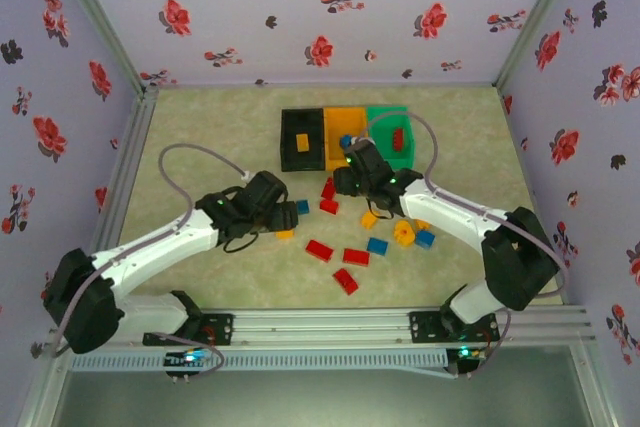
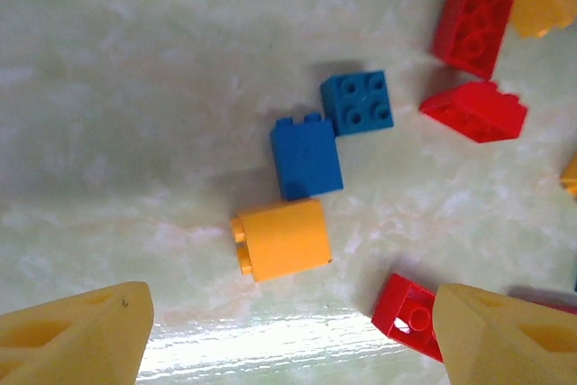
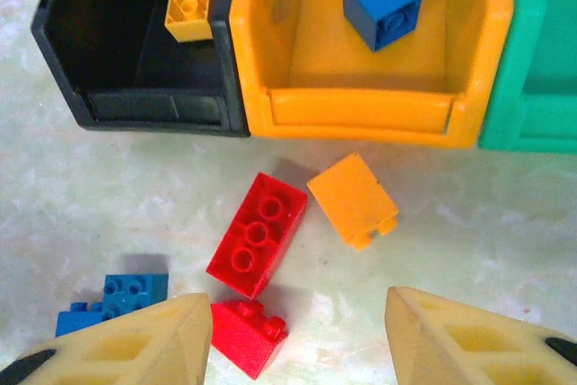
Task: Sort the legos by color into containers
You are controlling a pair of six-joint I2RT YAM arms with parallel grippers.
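The black bin point(image 1: 300, 139) has a yellow lego, so the robot will next lower its open left gripper to the yellow lego beside the blue ones.
Three containers stand side by side at the back: a black bin point(image 1: 300, 139) holding a yellow lego point(image 3: 190, 3), an orange bin point(image 1: 345, 133) holding a blue lego point(image 3: 381, 0), and a green bin point(image 1: 392, 135) with a red lego point(image 1: 398, 137). My left gripper point(image 2: 288, 349) hangs open over a yellow lego point(image 2: 282, 239) and two blue legos point(image 2: 306, 156), nothing between its fingers. My right gripper point(image 3: 297, 344) is open in front of the bins, above a long red lego point(image 3: 257, 234), a small red one point(image 3: 248, 335) and a yellow one point(image 3: 353, 198).
More loose legos lie on the table toward the near edge: red ones point(image 1: 356, 257), blue ones point(image 1: 377, 245) and a rounded yellow piece point(image 1: 403, 234). Both arms reach in from the near rail. Flowered walls close in the table on three sides.
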